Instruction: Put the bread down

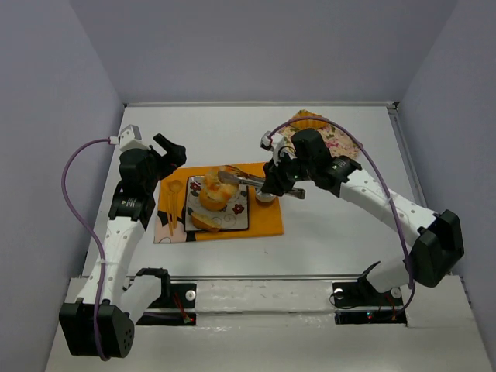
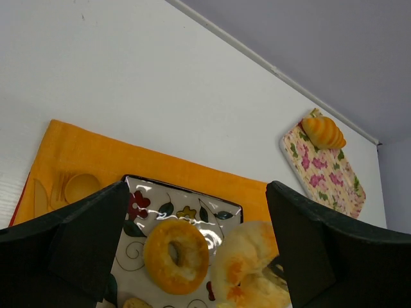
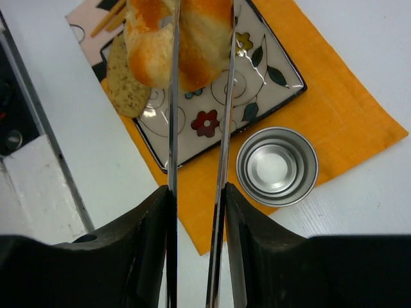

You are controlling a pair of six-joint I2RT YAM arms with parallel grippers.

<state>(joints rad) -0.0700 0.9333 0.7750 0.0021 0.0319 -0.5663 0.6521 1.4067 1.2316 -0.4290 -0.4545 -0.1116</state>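
Next, the right gripper brings the roll down and back over the plate's bare near corner (image 1: 232, 218) (image 3: 189, 133) and opens the tongs to let the roll go.
My right gripper (image 1: 280, 183) is shut on a pair of metal tongs (image 1: 244, 180). The tongs pinch a golden bread roll (image 1: 212, 194) just above the flowered square plate (image 1: 242, 222). In the right wrist view my gripper (image 3: 196, 199) holds the tong arms (image 3: 172, 128) against the roll (image 3: 192, 38), over the plate (image 3: 273, 77). A ring-shaped bread (image 2: 175, 256) lies on the plate beside the roll (image 2: 247, 266). A flat seeded slice (image 3: 125, 83) lies at the plate's near edge. My left gripper (image 1: 167, 153) is open and empty, above the plate's left side; it also shows in the left wrist view (image 2: 196, 186).
The plate sits on an orange mat (image 1: 267, 221) with a steel cup (image 1: 266, 198) to its right and wooden cutlery (image 1: 169, 205) to its left. A floral tray (image 2: 334, 173) at the back right holds a croissant (image 1: 308, 120).
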